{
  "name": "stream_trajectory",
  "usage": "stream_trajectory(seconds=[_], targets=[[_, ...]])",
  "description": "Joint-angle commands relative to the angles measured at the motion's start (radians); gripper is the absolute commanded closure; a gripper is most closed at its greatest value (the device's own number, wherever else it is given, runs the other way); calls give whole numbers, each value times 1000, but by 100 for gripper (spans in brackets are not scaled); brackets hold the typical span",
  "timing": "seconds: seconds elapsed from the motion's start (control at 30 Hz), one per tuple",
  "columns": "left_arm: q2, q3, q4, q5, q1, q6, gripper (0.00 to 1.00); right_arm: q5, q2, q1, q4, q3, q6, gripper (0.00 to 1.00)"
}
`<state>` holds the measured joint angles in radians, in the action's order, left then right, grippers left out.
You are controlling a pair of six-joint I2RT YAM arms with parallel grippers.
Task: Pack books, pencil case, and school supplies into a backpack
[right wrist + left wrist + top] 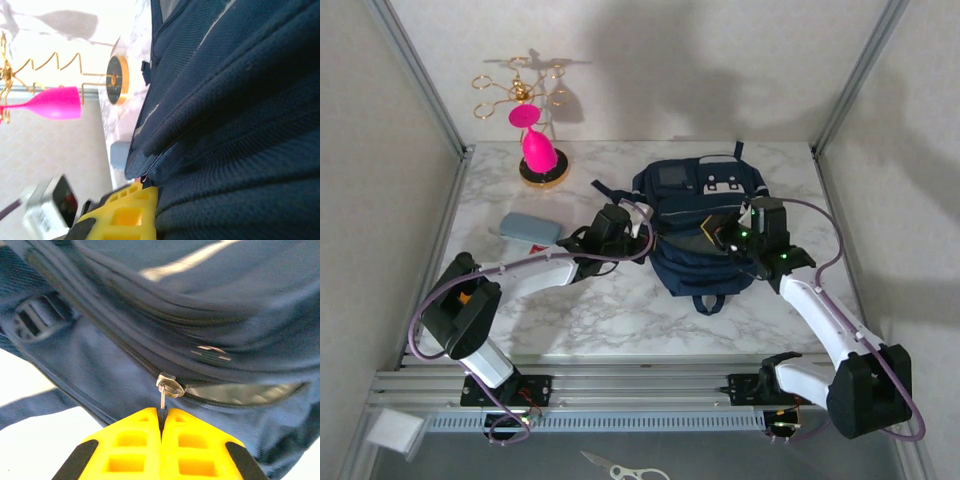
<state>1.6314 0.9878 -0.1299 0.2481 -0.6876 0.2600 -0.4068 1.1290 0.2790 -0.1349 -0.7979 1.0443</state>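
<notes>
The closed zip runs outward of my left gripper. My left gripper needs to pull the zipper pull (163, 397) outward toward the strap buckle and let go there.
The navy backpack (705, 225) lies flat mid-table, its main zip partly undone. My left gripper (638, 222) is at the pack's left side. In the left wrist view its yellow fingers (135, 445) are shut on the metal zipper pull (163, 397), which hangs from the slider (171, 385); a grey lining shows in the gap to the right. My right gripper (728, 236) is on the pack's right half, one yellow finger (125, 212) pressed against a pinched fold of backpack fabric (225, 125). The grey-blue pencil case (530, 228) lies on the table to the left. Books and school supplies are out of view.
A gold wire rack (525, 100) with a pink glass (535, 145) stands at the back left. Grey walls and metal posts close in both sides. Scissors (620, 467) lie below the front rail. Open marble lies in front of the pack (620, 310).
</notes>
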Motion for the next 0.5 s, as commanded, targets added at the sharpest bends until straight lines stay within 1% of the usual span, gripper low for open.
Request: stream_trajectory(seconds=[0.0,0.07,0.13,0.2,0.33,0.47], targets=[[31,8,25,-103,76,42,100,-125,-11,-51,-42,-61,-91,100],[61,33,12,-127,102,55,100,-129,-1,-57,-44,-69,-102,100],[102,64,10,-136,136,70,100,-141,17,-58,5,-52,-88,100],[136,87,-2,-115,166,81,100,-155,43,-57,41,-48,-84,100],[199,136,-14,-110,212,76,100,-131,77,-58,53,-71,-99,100],[247,172,-30,-81,233,81,100,-140,97,-55,89,-75,-92,100]])
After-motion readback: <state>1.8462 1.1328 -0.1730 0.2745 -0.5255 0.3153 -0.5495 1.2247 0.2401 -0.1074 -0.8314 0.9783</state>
